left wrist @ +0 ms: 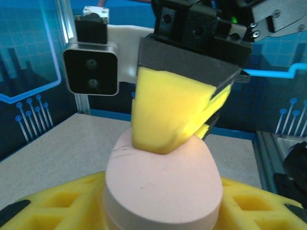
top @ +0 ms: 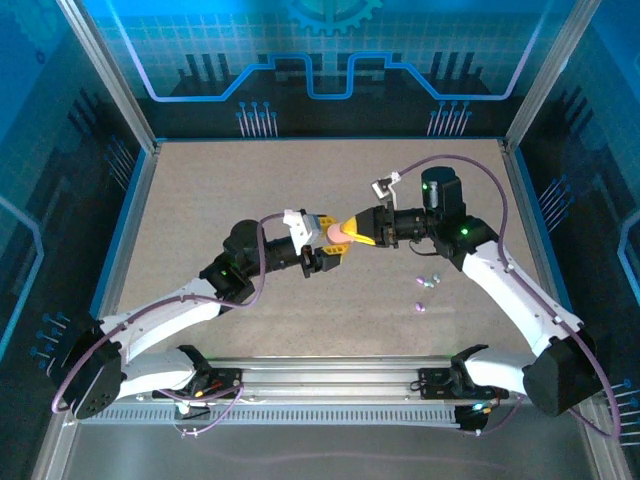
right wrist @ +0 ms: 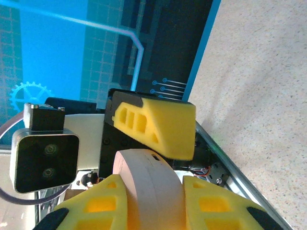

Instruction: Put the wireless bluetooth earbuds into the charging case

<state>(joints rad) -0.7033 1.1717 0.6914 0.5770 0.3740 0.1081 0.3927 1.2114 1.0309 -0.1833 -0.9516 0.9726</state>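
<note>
My right gripper lowers the pink charging case point(top: 340, 232) onto the table's open middle below next, clear of the earbuds, and releases it.
A pink oval charging case point(top: 340, 232) hangs in mid-air over the middle of the table between both grippers. My right gripper point(top: 354, 234) is shut on its far end; in the right wrist view its yellow pads point(right wrist: 103, 206) press both flat faces of the case point(right wrist: 148, 187). My left gripper point(top: 328, 243) stands open, its fingers point(left wrist: 57, 201) flanking the near end of the case point(left wrist: 163, 187) with the right gripper's pads point(left wrist: 168, 115) above. Tiny purple and pale earbuds point(top: 430, 281) lie on the table under the right arm, one more point(top: 419, 307) nearer the front.
The tan table point(top: 250, 190) is walled by blue panels, with a metal rail point(top: 320, 375) along the near edge where both arm bases sit. The right arm's cable point(top: 470, 165) arcs over the back right of the table.
</note>
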